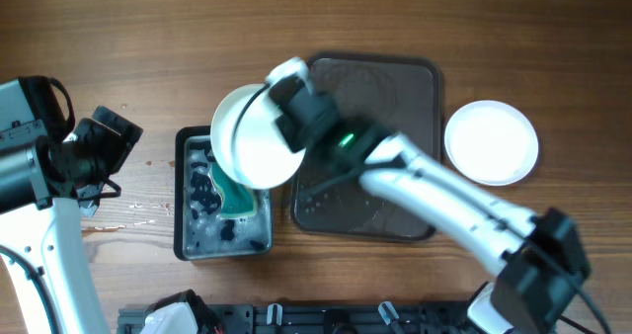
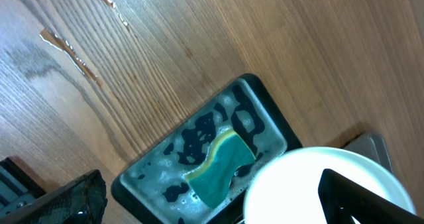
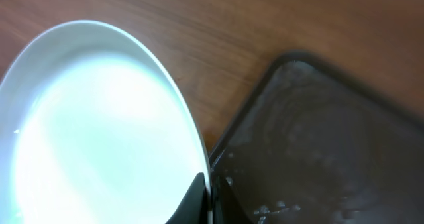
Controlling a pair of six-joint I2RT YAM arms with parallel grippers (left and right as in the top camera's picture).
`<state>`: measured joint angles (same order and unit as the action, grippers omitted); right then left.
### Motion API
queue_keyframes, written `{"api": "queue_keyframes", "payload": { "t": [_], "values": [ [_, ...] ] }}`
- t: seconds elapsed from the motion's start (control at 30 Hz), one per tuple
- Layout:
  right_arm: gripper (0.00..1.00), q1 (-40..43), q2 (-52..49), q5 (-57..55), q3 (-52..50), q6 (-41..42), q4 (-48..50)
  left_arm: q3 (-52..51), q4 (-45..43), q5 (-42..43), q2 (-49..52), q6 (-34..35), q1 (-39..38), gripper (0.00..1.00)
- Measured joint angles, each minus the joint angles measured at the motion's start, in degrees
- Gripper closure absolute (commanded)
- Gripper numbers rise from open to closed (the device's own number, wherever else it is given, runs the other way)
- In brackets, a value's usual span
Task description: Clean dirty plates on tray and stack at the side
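Observation:
I will carry this plate with my right gripper across the tray (image 1: 385, 87) and down onto the other plate, then let go of its rim, because this plate's side is clean white.
My right gripper (image 1: 286, 105) is shut on the rim of a white plate (image 1: 249, 136) and holds it tilted above the black tub, left of the tray (image 1: 385, 87). In the right wrist view the fingertips (image 3: 207, 197) pinch the plate's (image 3: 99, 131) edge, and its face looks clean white. The dark tray (image 3: 331, 138) is wet and bears no plates. Another white plate (image 1: 491, 141) lies on the table right of the tray. My left gripper (image 1: 117, 136) stands open at the far left, away from the plate (image 2: 298, 184), with nothing between its fingers (image 2: 73, 197).
A black tub (image 1: 188, 215) with foamy water, dark blotches and a green sponge (image 1: 237, 201) sits left of the tray; the left wrist view shows the sponge (image 2: 222, 164) too. Water drops (image 1: 128, 206) lie on the wood. A black rack (image 1: 296, 319) runs along the front edge.

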<state>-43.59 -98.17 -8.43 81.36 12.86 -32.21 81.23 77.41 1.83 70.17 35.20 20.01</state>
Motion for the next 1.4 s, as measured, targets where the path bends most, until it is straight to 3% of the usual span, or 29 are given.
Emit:
{"api": "queue_keyframes", "payload": {
  "t": [0.13,0.23,0.47,0.6,0.7,0.73,0.77,0.8,0.97,1.07,1.23,1.3,1.4],
  "values": [
    [0.96,20.04,7.26,21.86,0.00,4.83,-1.68,0.00,0.00,0.00,0.00,0.00,0.00,0.00],
    [0.96,36.48,10.93,29.33,0.48,6.80,-6.47,0.00,0.00,0.00,0.00,0.00,0.00,0.00],
    [0.95,67.38,4.28,28.68,-0.13,8.13,-22.16,0.00,0.00,0.00,0.00,0.00,0.00,0.00],
    [0.96,72.19,-0.83,25.46,-5.95,8.24,-23.78,0.00,0.00,0.00,0.00,0.00,0.00,0.00],
    [0.95,72.30,-2.80,20.81,-10.36,9.09,-23.12,0.00,0.00,0.00,0.00,0.00,0.00,0.00],
    [0.87,72.30,-2.82,19.63,-10.82,9.35,-23.23,0.00,0.00,0.00,0.00,0.00,0.00,0.00],
    [0.57,72.30,-2.82,18.45,-10.84,9.64,-23.52,0.00,0.00,0.00,0.00,0.00,0.00,0.00],
    [0.55,72.30,-2.82,17.75,-10.84,10.08,-23.85,0.00,0.00,0.00,0.00,0.00,0.00,0.00],
    [0.52,71.12,-2.05,18.97,-10.84,7.93,-27.23,0.00,0.00,0.00,0.00,0.00,0.00,0.00],
    [0.57,65.66,3.61,21.99,-10.82,4.13,-29.00,0.00,0.00,0.00,0.00,0.00,0.00,0.00],
    [0.57,42.49,17.42,28.28,-9.88,-3.28,-28.17,0.00,-0.02,0.00,0.00,0.00,0.00,0.00],
    [0.53,29.53,17.79,29.97,-9.75,-5.29,-26.10,0.00,0.00,0.00,0.00,0.00,0.00,0.00],
    [0.54,19.30,15.80,28.87,-9.75,-3.91,-21.05,0.00,0.02,0.00,0.00,0.00,0.00,0.00]
  ]
}}
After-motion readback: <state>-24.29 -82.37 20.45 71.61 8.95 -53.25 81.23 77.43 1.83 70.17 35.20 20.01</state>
